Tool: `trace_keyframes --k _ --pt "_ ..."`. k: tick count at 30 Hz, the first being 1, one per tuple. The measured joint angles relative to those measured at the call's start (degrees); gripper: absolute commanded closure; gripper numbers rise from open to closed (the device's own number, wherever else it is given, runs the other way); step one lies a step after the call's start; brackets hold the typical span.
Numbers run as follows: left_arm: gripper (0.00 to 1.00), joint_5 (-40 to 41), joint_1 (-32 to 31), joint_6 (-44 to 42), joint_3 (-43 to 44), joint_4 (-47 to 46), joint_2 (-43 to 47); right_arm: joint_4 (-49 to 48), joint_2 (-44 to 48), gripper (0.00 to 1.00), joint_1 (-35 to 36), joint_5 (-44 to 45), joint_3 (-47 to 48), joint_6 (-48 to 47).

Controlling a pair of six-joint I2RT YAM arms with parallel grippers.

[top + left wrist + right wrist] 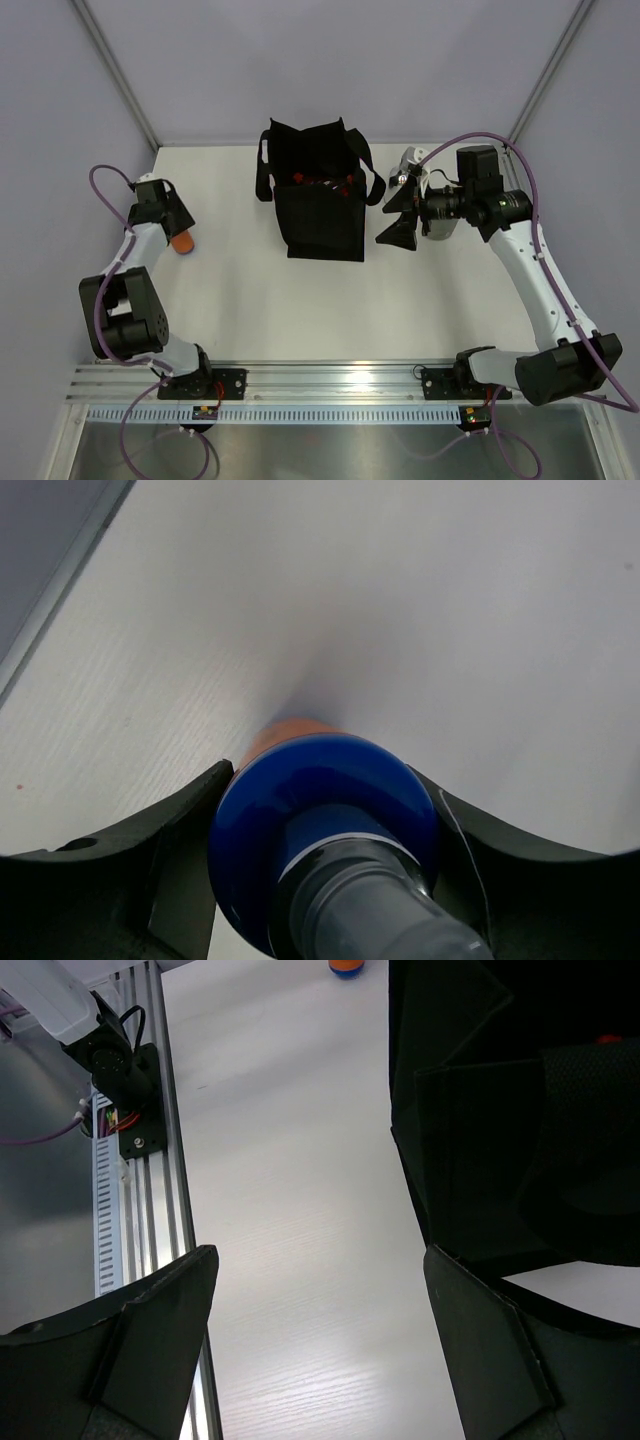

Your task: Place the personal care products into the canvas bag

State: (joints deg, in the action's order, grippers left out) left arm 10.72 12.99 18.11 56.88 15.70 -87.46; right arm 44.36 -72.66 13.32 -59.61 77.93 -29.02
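Observation:
The left gripper carries the bottle up toward the black canvas bag, over its open top and down inside next.
The black canvas bag stands upright at the table's middle back, and dark red bottles show inside its open top. My left gripper at the far left is shut on a bottle with a blue shoulder, grey cap and orange body; its orange end sticks out over the table. My right gripper is open and empty just right of the bag. In the right wrist view the gripper is over bare table, with the bag wall on its right.
A greyish object shows partly under the right wrist; I cannot tell what it is. The bag's strap handles hang down at its sides. The aluminium rail runs along the near edge. Walls close in on the left, back and right.

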Motion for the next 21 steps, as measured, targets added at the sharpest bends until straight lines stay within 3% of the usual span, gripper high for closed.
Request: trace_keyframes --k 6,13,16,21 --pt "1.0 -12.07 -3.72 -0.2 -3.65 -2.4 11.1 0.39 -1.36 0.07 0.0 0.13 -0.09 -1.49" --pt "1.0 -11.76 -24.59 0.37 -3.89 -4.5 28.39 0.55 -1.4 0.07 -0.72 0.2 -0.42 -2.36" --pt "1.0 -10.03 -28.89 0.35 -1.51 -3.87 31.54 0.55 -1.4 0.07 -1.49 0.17 -0.46 -2.58" --pt "1.0 -7.78 -34.69 -0.33 9.16 -1.97 29.2 0.59 -1.4 0.07 -3.23 0.13 -0.76 -2.71"
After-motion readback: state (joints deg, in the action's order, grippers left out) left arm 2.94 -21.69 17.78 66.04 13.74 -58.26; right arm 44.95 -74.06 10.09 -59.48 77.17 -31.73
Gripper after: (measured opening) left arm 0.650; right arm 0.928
